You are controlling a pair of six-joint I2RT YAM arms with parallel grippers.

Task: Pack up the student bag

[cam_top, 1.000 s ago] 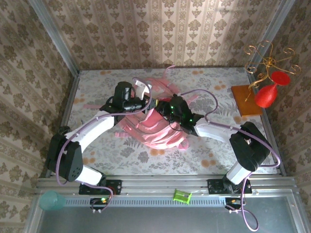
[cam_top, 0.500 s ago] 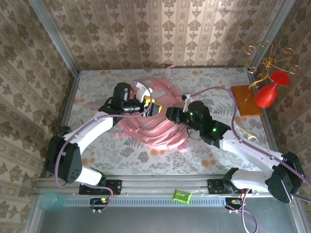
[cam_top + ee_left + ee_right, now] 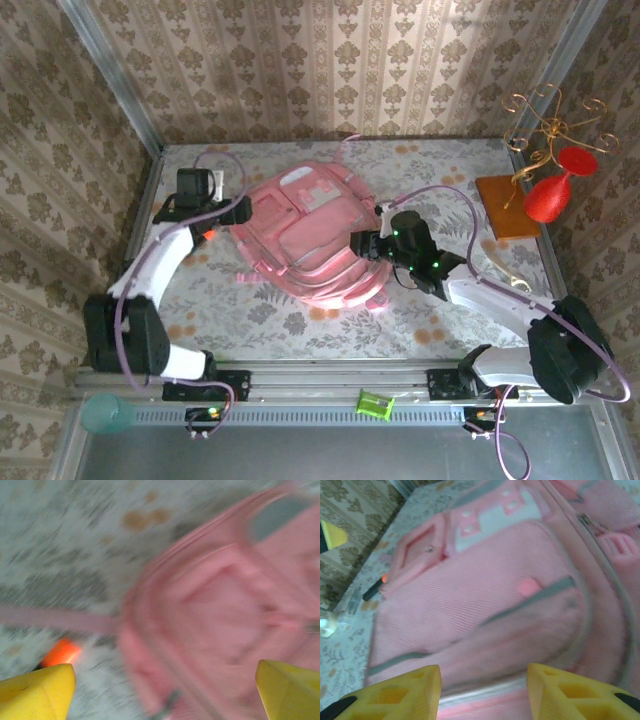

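Observation:
I should next lower my left gripper away from the bag's edge and onto the pen-like thing's orange tip, because it lies below on the tabletop beside the bag.
The student bag, a large pink backpack with pale zip lines, lies flat and front side up in the middle of the table. My left gripper hovers at its left edge, off the fabric, with the jaws wide open and nothing in them. The left wrist view is blurred: the yellow fingertips stand far apart over the bag. My right gripper is at the bag's right edge. In the right wrist view its open gripper faces a front pocket, with nothing held between the fingers.
A small dark pen-like thing with an orange tip lies on the table by the bag's left side, near a loose pink strap. A gold wire stand with a red goblet stands on a wooden base at the far right. A green item sits on the front rail.
My left gripper opened and drew back to the left, off the bag. My right arm swung from over the bag to its right edge. The bag now lies flatter.

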